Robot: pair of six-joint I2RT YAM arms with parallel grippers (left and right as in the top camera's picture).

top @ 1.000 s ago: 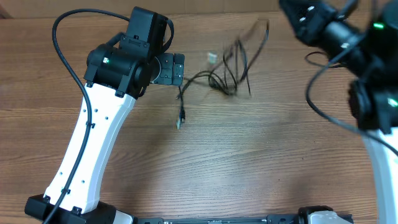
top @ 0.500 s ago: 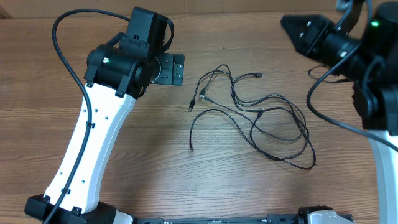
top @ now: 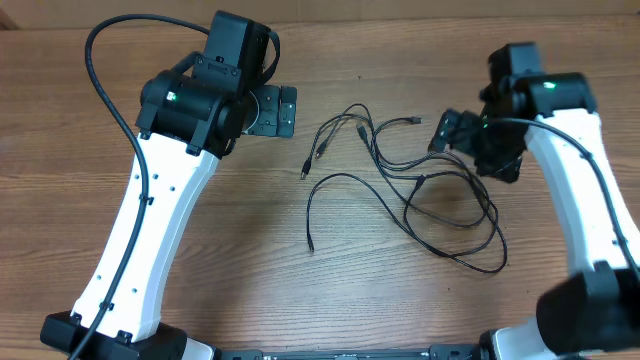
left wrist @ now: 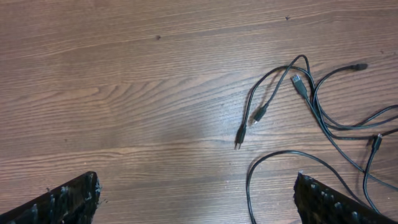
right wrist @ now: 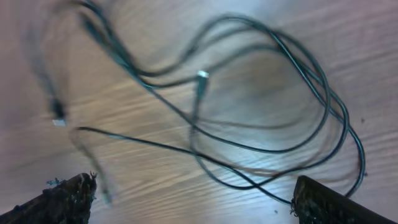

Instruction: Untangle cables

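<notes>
The right gripper brings its open fingers down and back around the cable loop's inner strand (top: 458, 224) (right wrist: 273, 151) next, where bare wood is on either side of it.
Several thin black cables (top: 418, 180) lie looped together on the wooden table, right of centre, with their plugs (top: 417, 121) spread out. My left gripper (top: 288, 110) stands open just left of the tangle and holds nothing. In the left wrist view (left wrist: 196, 194) the plugs (left wrist: 299, 83) lie ahead, and one strand (left wrist: 249, 186) curves near the right finger (left wrist: 323, 199). My right gripper (top: 440, 130) stands open at the tangle's right edge. In the blurred right wrist view (right wrist: 193, 190) the loops (right wrist: 202, 78) lie below the spread fingers, with nothing gripped.
The white left arm (top: 150, 230) slants across the table's left half. The white right arm (top: 590, 210) runs down the right edge. Bare wood (top: 400, 300) lies in front of the tangle.
My right gripper has opened and let go of the cables, which dropped and spread on the table. The right arm has come down from the far right corner to the tangle. The left arm has not moved.
</notes>
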